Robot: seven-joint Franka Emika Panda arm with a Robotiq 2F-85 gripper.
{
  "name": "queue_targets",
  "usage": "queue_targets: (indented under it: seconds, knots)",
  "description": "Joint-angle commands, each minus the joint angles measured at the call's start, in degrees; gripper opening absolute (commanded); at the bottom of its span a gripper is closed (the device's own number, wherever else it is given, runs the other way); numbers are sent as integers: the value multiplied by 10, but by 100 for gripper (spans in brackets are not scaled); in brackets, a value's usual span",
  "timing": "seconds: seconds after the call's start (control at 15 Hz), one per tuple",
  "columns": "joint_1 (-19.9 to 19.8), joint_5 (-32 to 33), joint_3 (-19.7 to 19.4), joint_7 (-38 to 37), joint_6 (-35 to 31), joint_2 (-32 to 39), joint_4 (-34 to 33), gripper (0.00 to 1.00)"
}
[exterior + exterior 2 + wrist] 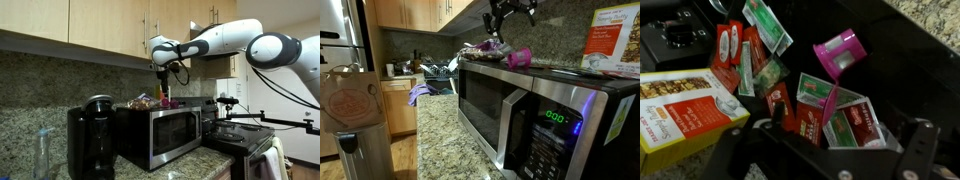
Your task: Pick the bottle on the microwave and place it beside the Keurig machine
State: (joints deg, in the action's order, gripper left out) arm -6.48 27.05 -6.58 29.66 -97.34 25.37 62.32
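Note:
Next, my gripper moves down onto the magenta coffee filter cup's open lid [829, 105], because the open fingers already stand on either side of it.
The small magenta coffee filter cup lies on its side on the dark top of the stainless-steel microwave [160, 132], next to several scattered red and green packets [825, 115]. It also shows in an exterior view [520, 57]. My gripper [825, 150] hangs open and empty above the packets, with the filter cup's body a little ahead of its fingers and the cup's open lid between them. In both exterior views the gripper [163, 72] [506, 15] is above the microwave top [550, 75], not touching anything. The black Keurig machine [92, 140] stands on the granite counter beside the microwave.
A yellow and white box [680, 110] lies on the microwave top near the packets. A tall clear plastic bottle [42, 152] stands beside the Keurig. Wooden cabinets [90, 25] hang low over the arm. A stove [240, 135] is past the microwave.

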Motion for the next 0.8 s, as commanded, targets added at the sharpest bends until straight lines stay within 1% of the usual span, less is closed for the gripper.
queue_targets:
  seconds: [0.0,0.53,0.6,0.67,0.73]
  knots:
    - [-20,-31,11,49,-35,23,-22,100]
    - [-40,-82,9,64,-41,42,-19,100]
    - [-41,-85,8,65,-43,45,-20,76]
    - [-42,-89,7,60,-45,48,-21,74]
    - [-45,-92,8,62,-48,50,-21,67]
